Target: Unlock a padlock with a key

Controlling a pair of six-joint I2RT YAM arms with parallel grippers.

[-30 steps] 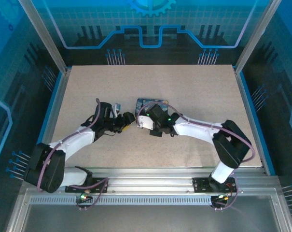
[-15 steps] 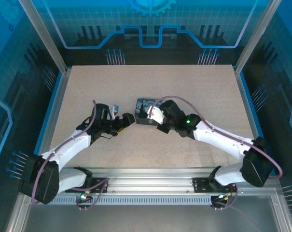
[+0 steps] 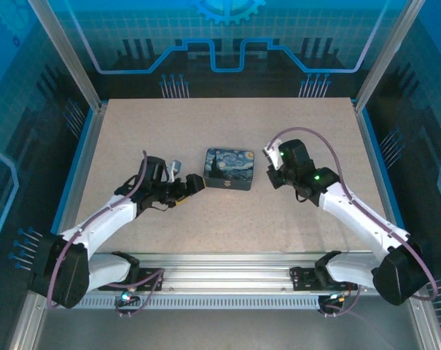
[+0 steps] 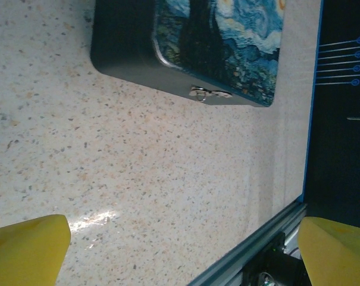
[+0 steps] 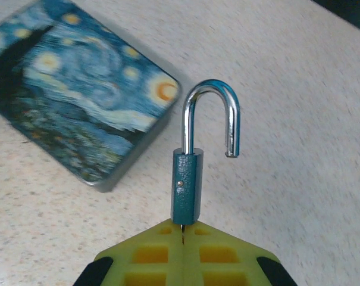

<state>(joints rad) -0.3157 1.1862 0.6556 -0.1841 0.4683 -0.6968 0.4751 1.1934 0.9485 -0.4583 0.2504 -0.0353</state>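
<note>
The robot's right gripper will next lower the opened padlock to the bare tabletop (image 5: 234,201) beside the tin and release the key (image 5: 182,228), because that clear spot is below the gripper.
My right gripper (image 5: 182,238) is shut on the key (image 5: 182,228), a thin dark sliver between the yellow pads. The key runs into the base of the padlock (image 5: 185,185). The padlock has a teal body and stands out from the fingertips above the table. Its silver shackle (image 5: 209,110) is swung open, with one leg free. In the top view the right gripper (image 3: 272,164) hangs right of the night-sky tin (image 3: 230,168). My left gripper (image 3: 191,184) sits just left of the tin. It is open, with its yellow fingertips (image 4: 25,247) far apart and nothing between them.
The blue-and-yellow painted tin (image 4: 221,42) lies closed at the table's middle, with a small metal latch (image 4: 206,93) on its side. The table's blue edge rail (image 4: 269,238) runs well away from the left gripper. Bare speckled tabletop (image 3: 227,124) lies all around.
The right arm has swung away to the right of the tin, carrying the padlock on the key. The left gripper has opened wide and stayed left of the tin.
</note>
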